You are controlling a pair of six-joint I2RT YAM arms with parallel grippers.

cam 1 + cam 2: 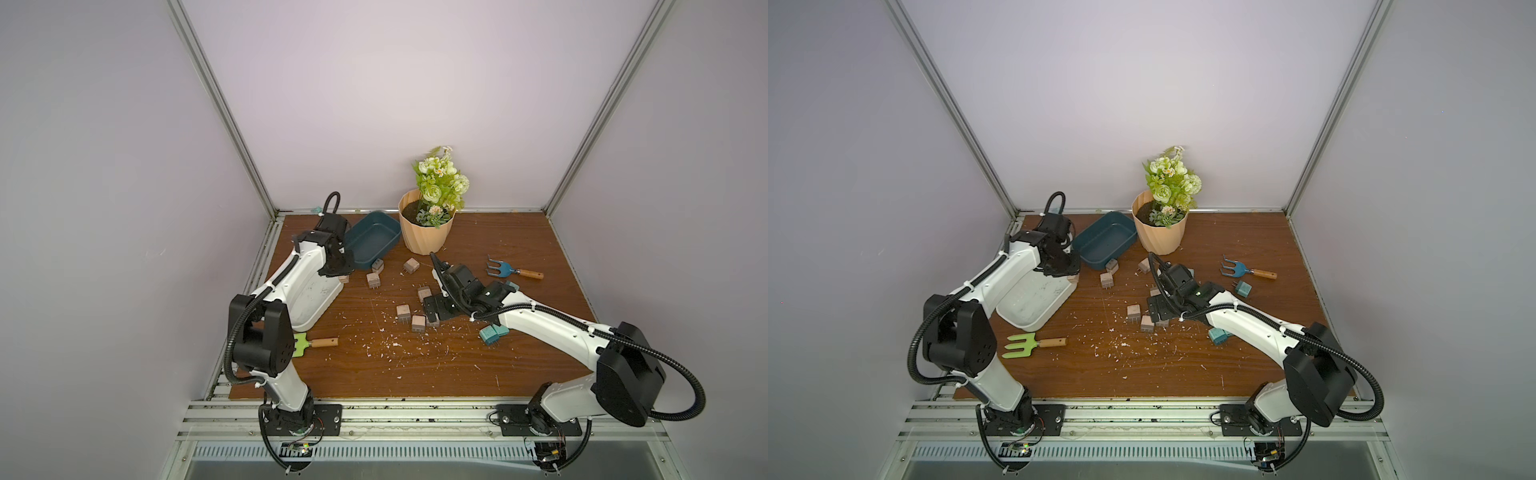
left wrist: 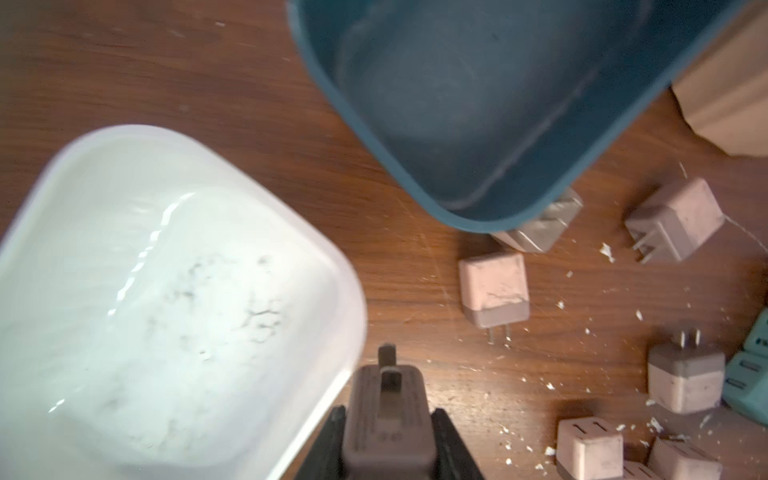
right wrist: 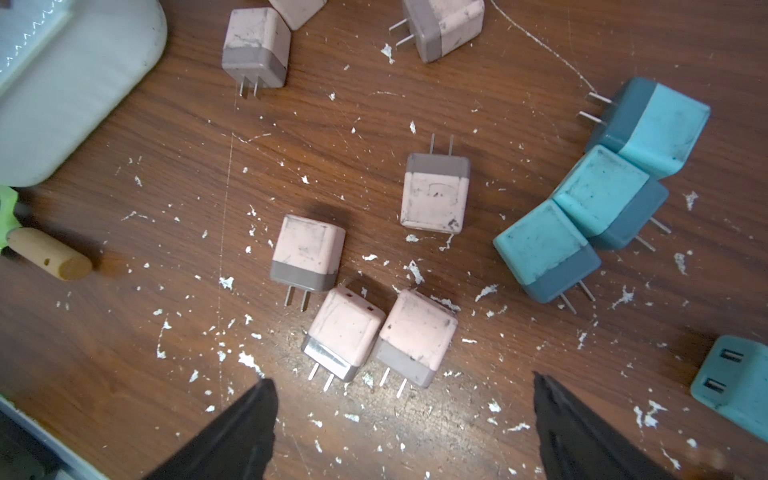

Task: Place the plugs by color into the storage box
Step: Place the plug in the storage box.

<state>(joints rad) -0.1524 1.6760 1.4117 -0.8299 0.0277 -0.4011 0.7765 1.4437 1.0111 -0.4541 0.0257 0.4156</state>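
The left gripper should next move sideways over the white storage tray's rim to the tray's empty bottom and release the beige-pink plug, as the plug still hangs beside that rim.
My left gripper (image 2: 388,440) is shut on a beige-pink plug (image 2: 386,415), prongs pointing away, just beside the rim of the white storage tray (image 1: 309,305); the dark blue storage tray (image 1: 374,239) lies behind it. Several more beige-pink plugs (image 1: 402,312) lie loose on the wooden table, and teal plugs (image 1: 492,333) sit near the right arm. My right gripper (image 3: 403,415) hangs open over the table with nothing between its fingers, close to two beige-pink plugs (image 3: 345,332) lying side by side. A cluster of teal plugs (image 3: 548,245) lies off to one side.
A peach flower pot (image 1: 426,232) stands at the back beside the blue tray. A blue garden fork (image 1: 505,270) lies at the right, a green one (image 1: 1034,344) near the left arm. White flecks litter the table.
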